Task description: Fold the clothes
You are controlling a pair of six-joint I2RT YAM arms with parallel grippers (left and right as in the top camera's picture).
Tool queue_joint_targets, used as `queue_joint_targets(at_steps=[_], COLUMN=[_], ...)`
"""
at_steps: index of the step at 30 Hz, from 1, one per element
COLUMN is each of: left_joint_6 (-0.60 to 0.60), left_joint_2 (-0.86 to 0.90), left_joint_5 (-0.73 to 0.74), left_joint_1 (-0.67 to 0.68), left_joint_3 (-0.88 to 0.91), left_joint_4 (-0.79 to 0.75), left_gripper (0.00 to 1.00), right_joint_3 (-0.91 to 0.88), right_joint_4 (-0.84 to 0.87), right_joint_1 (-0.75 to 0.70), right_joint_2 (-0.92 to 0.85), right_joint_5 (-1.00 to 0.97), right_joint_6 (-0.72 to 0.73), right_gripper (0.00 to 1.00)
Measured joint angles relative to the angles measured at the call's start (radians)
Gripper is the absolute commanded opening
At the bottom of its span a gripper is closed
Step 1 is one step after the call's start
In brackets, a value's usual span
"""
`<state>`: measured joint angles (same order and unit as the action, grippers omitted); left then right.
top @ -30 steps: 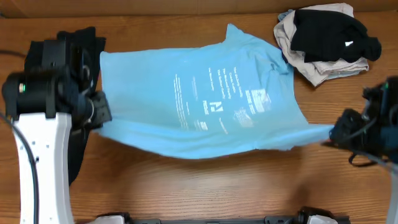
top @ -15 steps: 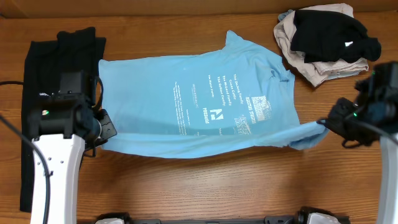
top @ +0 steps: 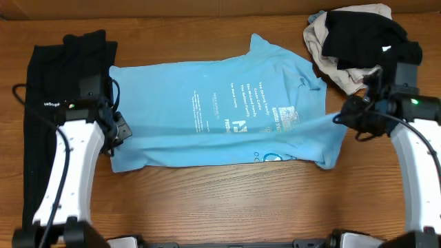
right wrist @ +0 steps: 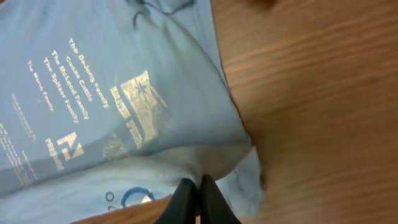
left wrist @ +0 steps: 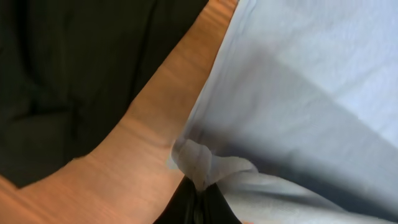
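I need to move my right gripper outward and down, in toward the white lettering, and lay the shirt's held edge onto the shirt, because that edge is still raised above it.
The light blue T-shirt (top: 220,110) with white lettering lies spread across the table's middle, its front edge being folded back over itself. My left gripper (top: 118,129) is shut on the shirt's left edge (left wrist: 198,163). My right gripper (top: 344,118) is shut on the shirt's right edge (right wrist: 205,163), held just above the fabric. The long black garment (top: 48,103) lies flat at the far left, beside the left arm; it also shows in the left wrist view (left wrist: 74,68).
A pile of beige and black clothes (top: 358,45) sits at the back right, close to the right arm. Bare wood table (top: 227,200) runs along the front.
Both grippers have carried the shirt's front edge away from the table's front toward the back, over the shirt. The lifted fabric now lies lower and the fold is forming.
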<state>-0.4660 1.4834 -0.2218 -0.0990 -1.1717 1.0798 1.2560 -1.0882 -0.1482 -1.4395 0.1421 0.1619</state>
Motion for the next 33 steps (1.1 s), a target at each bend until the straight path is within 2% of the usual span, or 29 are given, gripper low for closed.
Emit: queue_joint_targets(at_steps=[15, 17, 18, 19, 20, 21, 22, 23, 24, 25, 26, 29, 33], left_joint_6=[0.000, 0.000, 0.000, 0.000, 0.001, 0.002, 0.000, -0.005, -0.004, -0.003, -0.004, 0.011, 0.050], left_joint_2=[0.201, 0.212, 0.216, 0.217, 0.217, 0.217, 0.217, 0.218, 0.218, 0.218, 0.218, 0.218, 0.224], left_joint_5=[-0.049, -0.051, -0.052, -0.052, -0.052, -0.052, -0.053, -0.055, -0.056, -0.056, -0.056, -0.054, -0.011], left_joint_1=[-0.002, -0.002, -0.002, -0.002, -0.002, -0.002, -0.002, -0.002, -0.004, -0.005, -0.007, -0.008, -0.008], left_joint_3=[0.001, 0.001, 0.001, 0.001, 0.001, 0.001, 0.001, 0.001, 0.001, 0.001, 0.001, -0.003, -0.094], left_joint_4=[-0.222, -0.246, -0.259, -0.265, -0.269, -0.273, -0.278, -0.284, -0.289, -0.293, -0.300, -0.284, -0.159], left_gripper=[0.04, 0.04, 0.04, 0.09, 0.23, 0.38, 0.52, 0.67, 0.75, 0.92, 1.00, 1.00, 1.00], right_joint_3=[-0.002, -0.002, -0.002, -0.002, -0.002, -0.002, -0.002, -0.003, -0.003, -0.003, -0.003, -0.002, 0.010], right_joint_4=[0.165, 0.180, 0.187, 0.191, 0.195, 0.202, 0.206, 0.209, 0.212, 0.216, 0.220, 0.217, 0.154], right_joint_1=[0.026, 0.026, 0.026, 0.026, 0.026, 0.026, 0.026, 0.026, 0.026, 0.026, 0.026, 0.026, 0.027], right_joint_2=[-0.198, -0.208, -0.211, -0.211, -0.211, -0.211, -0.211, -0.211, -0.211, -0.211, -0.211, -0.211, -0.211], right_joint_5=[0.008, 0.007, 0.008, 0.008, 0.008, 0.008, 0.008, 0.008, 0.008, 0.008, 0.008, 0.012, 0.042], right_joint_6=[-0.006, -0.006, -0.007, -0.008, -0.012, -0.008, -0.016, -0.020, -0.025, -0.032, -0.029, -0.032, -0.032], right_gripper=[0.04, 0.04, 0.08, 0.13, 0.26, 0.45, 0.59, 0.67, 0.72, 0.79, 0.81, 0.84, 0.88])
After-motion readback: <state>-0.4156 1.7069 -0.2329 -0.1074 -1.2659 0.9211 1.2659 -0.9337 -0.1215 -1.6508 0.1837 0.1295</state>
